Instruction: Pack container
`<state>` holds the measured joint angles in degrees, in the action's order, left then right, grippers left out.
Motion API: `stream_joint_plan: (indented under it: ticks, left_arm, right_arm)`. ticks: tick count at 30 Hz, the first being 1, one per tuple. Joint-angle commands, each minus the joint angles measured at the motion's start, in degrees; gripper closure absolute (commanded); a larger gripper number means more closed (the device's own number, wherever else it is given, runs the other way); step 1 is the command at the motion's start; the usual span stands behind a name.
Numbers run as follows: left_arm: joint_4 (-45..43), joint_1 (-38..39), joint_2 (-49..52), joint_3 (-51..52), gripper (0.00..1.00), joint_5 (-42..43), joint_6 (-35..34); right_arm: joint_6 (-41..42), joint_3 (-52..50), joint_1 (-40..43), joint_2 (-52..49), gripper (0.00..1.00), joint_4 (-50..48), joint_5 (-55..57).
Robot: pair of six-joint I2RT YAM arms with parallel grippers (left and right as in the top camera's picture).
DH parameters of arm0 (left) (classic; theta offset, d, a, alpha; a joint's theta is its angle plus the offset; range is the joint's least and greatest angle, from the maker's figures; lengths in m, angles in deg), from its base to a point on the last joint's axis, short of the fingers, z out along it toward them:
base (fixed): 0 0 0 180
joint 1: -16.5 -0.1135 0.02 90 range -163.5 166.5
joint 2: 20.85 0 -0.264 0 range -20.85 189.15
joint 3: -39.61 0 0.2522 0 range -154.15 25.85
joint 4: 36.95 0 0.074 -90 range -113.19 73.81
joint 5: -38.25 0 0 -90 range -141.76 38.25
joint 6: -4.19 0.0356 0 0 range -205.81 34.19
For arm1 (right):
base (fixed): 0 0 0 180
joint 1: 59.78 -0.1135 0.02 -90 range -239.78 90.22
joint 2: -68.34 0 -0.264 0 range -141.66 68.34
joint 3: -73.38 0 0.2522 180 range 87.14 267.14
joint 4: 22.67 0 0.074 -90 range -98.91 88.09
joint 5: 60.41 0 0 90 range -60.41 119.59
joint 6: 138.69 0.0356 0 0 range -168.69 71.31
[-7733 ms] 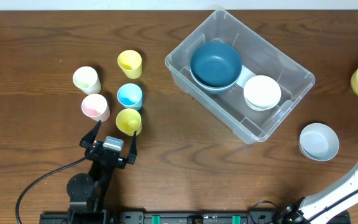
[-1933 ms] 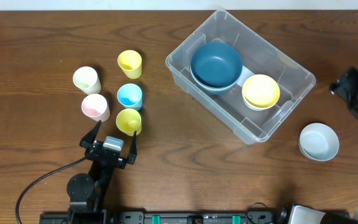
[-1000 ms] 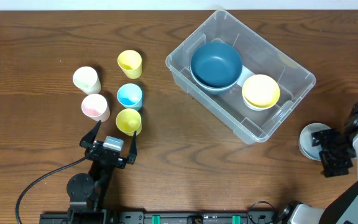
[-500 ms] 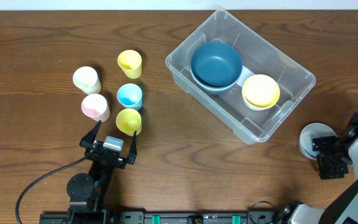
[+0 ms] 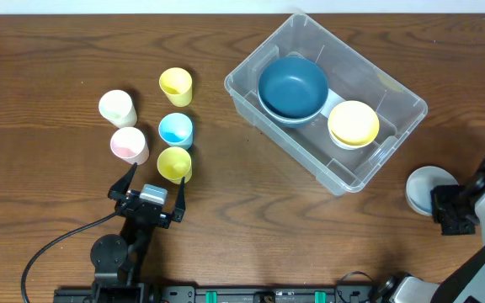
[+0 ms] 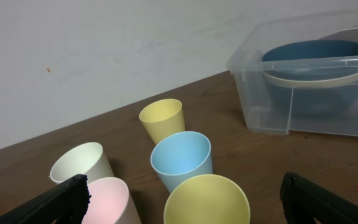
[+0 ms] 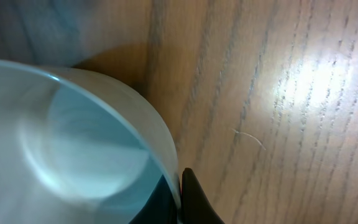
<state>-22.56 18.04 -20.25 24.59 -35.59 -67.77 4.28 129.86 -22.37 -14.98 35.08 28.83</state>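
The pale blue-white bowl goes inside next, as my right gripper rises over the container's side, lowers it and releases that bowl's rim, since outward of my right gripper the yellow bowl sits empty.
The clear container stands at the back right, holding a dark blue bowl stacked on a paler one and a yellow bowl on a white one. A pale blue-white bowl sits on the table to the container's front right. My right gripper is shut on that bowl's right rim; the right wrist view shows the rim of the bowl pinched between the gripper's two dark fingers. My left gripper stands open just in front of a yellow cup.
Several cups stand at the left: yellow, blue, cream and pink. In the left wrist view the near yellow cup lies between the open fingers, with the container at the far right.
My right gripper has settled at the pale bowl's right rim and closed on it. The left arm and the cups have not moved.
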Motion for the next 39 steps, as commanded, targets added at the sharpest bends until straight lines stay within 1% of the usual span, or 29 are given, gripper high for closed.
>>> stream_joint_plan:
  ticks: [1, 5, 9, 11, 14, 16, 18, 21, 24, 28, 33, 39]
  left_arm:
    - [1.9, -0.3, -0.3, 1.0, 0.02, 0.8, 0.3]
    - [1.9, -0.3, -0.3, 1.0, 0.02, 0.8, 0.3]
    - [1.9, -0.3, -0.3, 1.0, 0.02, 0.8, 0.3]
    - [1.9, -0.3, -0.3, 1.0, 0.02, 0.8, 0.3]
    - [1.9, -0.3, -0.3, 1.0, 0.02, 0.8, 0.3]
    - [1.9, -0.3, -0.3, 1.0, 0.02, 0.8, 0.3]
    - [1.9, -0.3, -0.3, 1.0, 0.02, 0.8, 0.3]
    - [1.9, -0.3, -0.3, 1.0, 0.02, 0.8, 0.3]
    - [1.9, -0.3, -0.3, 1.0, 0.02, 0.8, 0.3]
    - [1.9, -0.3, -0.3, 1.0, 0.02, 0.8, 0.3]
    - [1.9, -0.3, -0.3, 1.0, 0.02, 0.8, 0.3]
    - [1.9, -0.3, -0.3, 1.0, 0.02, 0.8, 0.3]
  right_arm:
    - [0.4, 0.9, 2.3, -0.5, 0.99, 0.3, -0.7]
    - [-5.2, 7.0, 3.8, 0.3, 0.99, 0.9, -6.9]
    - [-8.8, 18.9, 3.8, 3.2, 0.99, 5.6, -13.0]
    - [-12.8, 26.7, 2.9, 5.1, 0.99, 7.9, -16.6]
    - [-19.2, 36.2, 0.0, 7.1, 0.99, 10.9, -21.6]
    - [-23.4, 42.3, -4.3, 8.1, 0.99, 13.4, -23.3]
    - [-25.9, 45.6, -10.0, 8.5, 0.99, 15.1, -23.0]
    - [-26.3, 46.3, -19.0, 8.2, 0.98, 15.5, -19.8]
    - [-24.4, 45.7, -26.3, 6.3, 0.99, 16.7, -11.2]
    - [-24.0, 45.3, -31.7, 1.6, 0.99, 17.2, -9.3]
    - [-24.3, 45.3, -34.8, -5.7, 0.99, 18.2, -9.0]
    - [-24.3, 45.3, -34.9, -12.6, 0.99, 18.6, -6.2]
